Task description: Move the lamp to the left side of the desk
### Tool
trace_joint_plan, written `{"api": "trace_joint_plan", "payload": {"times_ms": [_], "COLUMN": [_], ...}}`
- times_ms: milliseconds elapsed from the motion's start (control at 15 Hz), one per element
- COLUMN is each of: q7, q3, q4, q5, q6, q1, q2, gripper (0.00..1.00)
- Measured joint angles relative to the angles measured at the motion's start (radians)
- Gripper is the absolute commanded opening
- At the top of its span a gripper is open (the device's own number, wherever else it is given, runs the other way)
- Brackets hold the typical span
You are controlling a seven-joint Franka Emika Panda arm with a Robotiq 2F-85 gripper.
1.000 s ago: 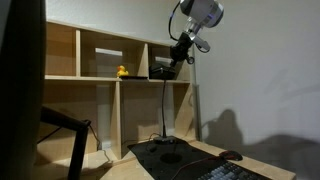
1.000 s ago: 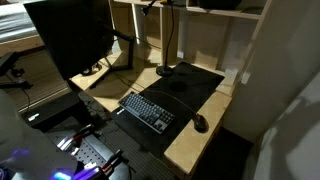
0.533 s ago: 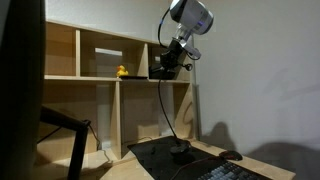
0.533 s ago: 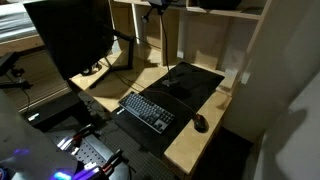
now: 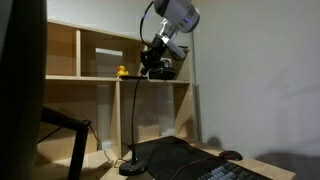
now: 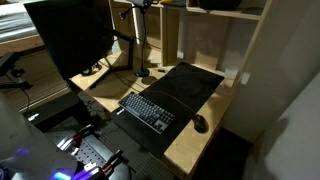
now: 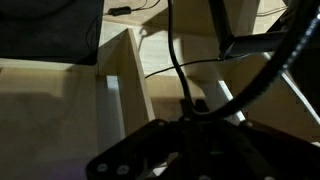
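Note:
The gripper lowers and shifts over the lamp's round base (image 5: 131, 168) next, straightening the lamp's leaning stem, then releases the stem's top, since that base is below it.
The slim black lamp (image 5: 135, 120) hangs from my gripper with its round base (image 5: 131, 168) a little above the desk (image 6: 188, 148), just past the left edge of the dark mat (image 6: 185, 85). Its base also shows in an exterior view (image 6: 142, 72), and its stem runs through the wrist view (image 7: 176, 60). My gripper (image 5: 151, 66) is high up in front of the shelf unit, shut on the top of the lamp's stem. In the wrist view the jaws (image 7: 190, 115) are dark and blurred around the stem.
A wooden cubby shelf unit (image 5: 90, 60) with a yellow duck (image 5: 122, 71) stands behind the desk. A keyboard (image 6: 147, 110) lies on the mat and a mouse (image 6: 200, 123) beside it. A large dark monitor (image 6: 70, 35) stands left of the lamp.
My gripper has carried the lamp leftward; its base has gone from above the mat to above the desk surface beside the mat's left edge.

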Motion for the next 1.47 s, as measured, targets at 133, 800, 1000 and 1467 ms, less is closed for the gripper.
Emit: {"api": "trace_joint_plan", "payload": {"times_ms": [133, 800, 1000, 1467], "q7": [0.017, 0.019, 0.019, 0.003], "q3": [0.016, 0.104, 0.095, 0.091], "q4": [-0.002, -0.121, -0.153, -0.241], "q5": [0.001, 0.135, 0.143, 0.170], "q6": [0.036, 0.373, 0.447, 0.733], "q1": [0.014, 0.074, 0.071, 0.072], "q2": [0.014, 0.038, 0.044, 0.087], "gripper": [0.02, 0.02, 0.02, 0.02]}}
